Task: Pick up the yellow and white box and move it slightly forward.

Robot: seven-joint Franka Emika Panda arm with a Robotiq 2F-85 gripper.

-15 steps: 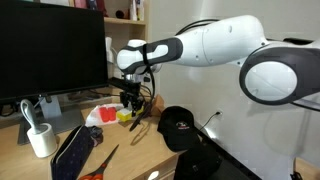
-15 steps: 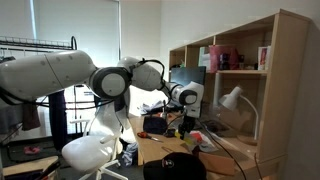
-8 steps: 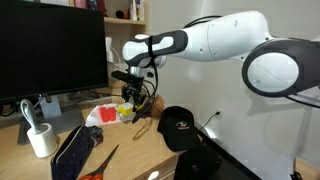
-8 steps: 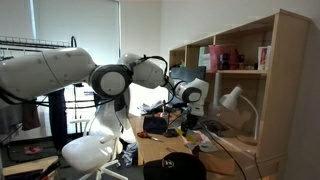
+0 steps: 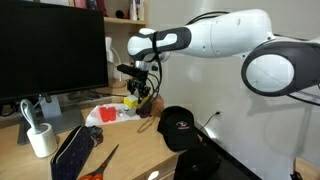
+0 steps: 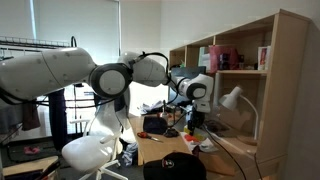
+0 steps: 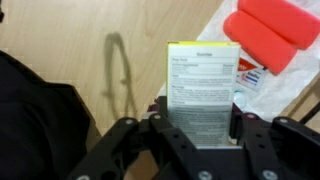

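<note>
My gripper moves past the white packet next and lowers the box, which still hangs lifted, onto the desk beside the black cap to release it.
The yellow and white box is clamped between the fingers of my gripper; its white printed face with a yellow edge fills the middle of the wrist view. In an exterior view the gripper hangs above the desk with the yellow box lifted clear of the white packet with red print. In an exterior view the gripper is over the desk; the yellow and white box can be seen there, held in the gripper.
A black cap lies beside the packet, with a black cable loop between them. A monitor stands behind, a white cup and a black flat object nearer. Wooden shelves rise beside the desk.
My gripper has risen from the desk and moved slightly sideways, carrying the yellow and white box up off the surface.
</note>
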